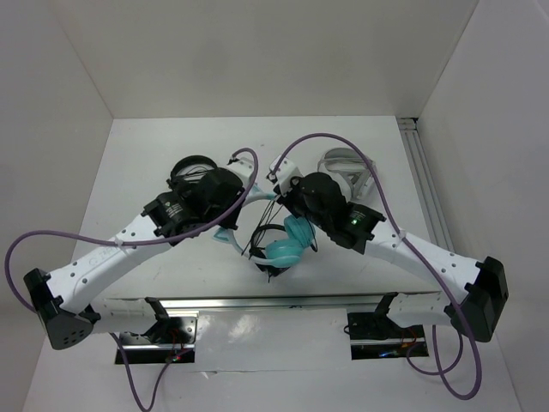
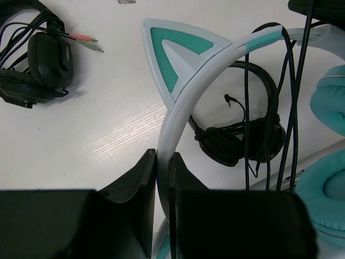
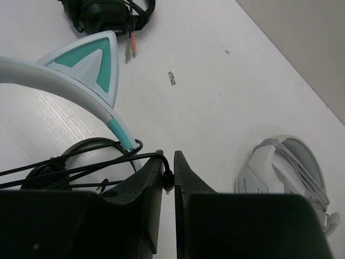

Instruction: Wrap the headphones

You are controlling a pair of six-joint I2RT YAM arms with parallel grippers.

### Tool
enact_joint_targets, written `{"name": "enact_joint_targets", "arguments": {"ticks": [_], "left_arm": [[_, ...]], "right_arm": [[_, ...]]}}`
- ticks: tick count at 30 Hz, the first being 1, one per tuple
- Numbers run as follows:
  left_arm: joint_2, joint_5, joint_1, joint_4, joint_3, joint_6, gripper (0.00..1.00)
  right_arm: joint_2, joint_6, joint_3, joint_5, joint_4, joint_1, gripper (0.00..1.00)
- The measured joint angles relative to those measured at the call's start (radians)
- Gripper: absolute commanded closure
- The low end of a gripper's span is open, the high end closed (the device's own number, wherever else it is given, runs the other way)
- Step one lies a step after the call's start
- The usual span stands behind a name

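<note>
Next, my left gripper brings the teal headphones' band (image 3: 70, 81) down, back and to the left in the top view to release it on the bare tabletop, since black headphones lie below.
The teal headphones (image 1: 290, 243) hang between my two grippers above the table's middle. Their pale mint headband (image 2: 186, 91) with a cat ear (image 2: 172, 51) runs up from my left gripper (image 2: 163, 162), which is shut on the band. The teal ear cups (image 2: 329, 189) show at the right of the left wrist view. The thin black cable (image 2: 291, 81) loops over the band several times. My right gripper (image 3: 168, 164) is letting go of the cable's plug end (image 3: 168, 177), beside the band (image 3: 70, 81). In the top view both grippers are mostly hidden under the wrists.
Small black headphones (image 2: 242, 140) lie on the table under the teal ones. A larger black headset (image 2: 38, 65) with red and green plugs lies at the back left (image 1: 193, 167). Grey-white headphones (image 3: 285, 167) lie at the back right (image 1: 347, 167). A metal rail (image 1: 425, 184) runs along the right edge.
</note>
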Motion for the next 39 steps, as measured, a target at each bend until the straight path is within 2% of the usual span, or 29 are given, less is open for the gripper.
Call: {"name": "enact_joint_targets", "arguments": {"ticks": [8,14,25,33,38,39], "left_arm": [[-0.001,-0.011,-0.001,-0.021,-0.001,-0.009,1.0],[0.04,0.027,0.101,-0.076,0.051,-0.025,1.0],[0.076,0.108,0.134,-0.083,0.067,-0.011,1.0],[0.075,0.113,0.134,-0.086,0.067,0.006,1.0],[0.053,0.158,0.124,-0.154,0.067,0.016,1.0],[0.049,0.164,0.119,-0.162,0.067,0.02,1.0]], "right_arm": [[0.019,0.018,-0.001,-0.024,0.017,0.0,0.8],[0.054,0.035,-0.032,-0.01,0.059,-0.066,0.69],[0.116,0.074,-0.032,-0.054,0.097,-0.108,0.65],[0.149,0.08,-0.011,-0.059,0.098,-0.113,0.57],[0.171,0.08,-0.011,0.023,0.1,-0.169,0.48],[0.18,0.081,-0.011,0.035,0.099,-0.179,0.4]]}}
